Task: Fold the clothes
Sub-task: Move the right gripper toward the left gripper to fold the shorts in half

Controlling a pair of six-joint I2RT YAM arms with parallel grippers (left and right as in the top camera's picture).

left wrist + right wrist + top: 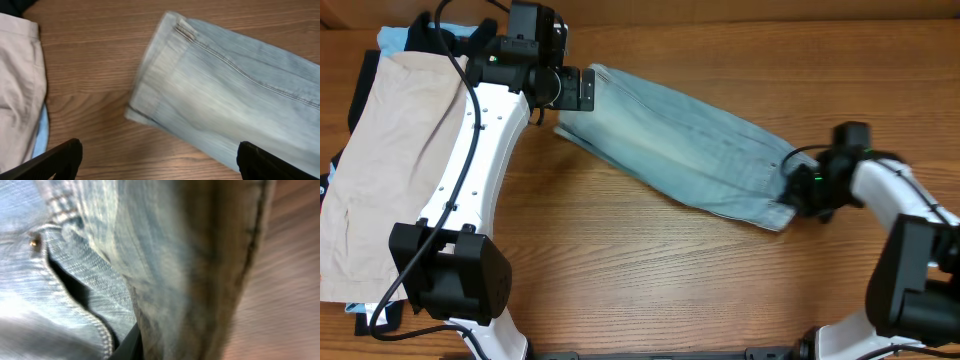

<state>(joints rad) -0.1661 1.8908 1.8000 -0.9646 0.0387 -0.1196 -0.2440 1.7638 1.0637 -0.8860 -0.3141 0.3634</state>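
Observation:
The shorts' cuffed end (pixel 592 122) (pixel 156 82) lies free below my left gripper and to its right in the overhead view. Next, my left gripper moves over and down onto it and closes.
The light-blue denim shorts (pixel 690 150) lie folded in a long band across the middle of the wooden table, from upper left to lower right. My left gripper (pixel 582 88) is open and empty, hovering over their upper-left cuffed end (pixel 165 95); its fingertips (pixel 160 160) frame bare wood and denim. My right gripper (pixel 800 192) is at the shorts' right end, with denim (pixel 165 255) filling its view and draped over a dark finger. It looks shut on that fabric. Beige shorts (pixel 390 160) lie on the pile at the left.
The pile at the left table edge also holds a sky-blue garment (pixel 392 38) and a black garment (pixel 420 35) under the beige one. The beige fabric (pixel 20 90) and a blue edge (pixel 42 132) show in the left wrist view.

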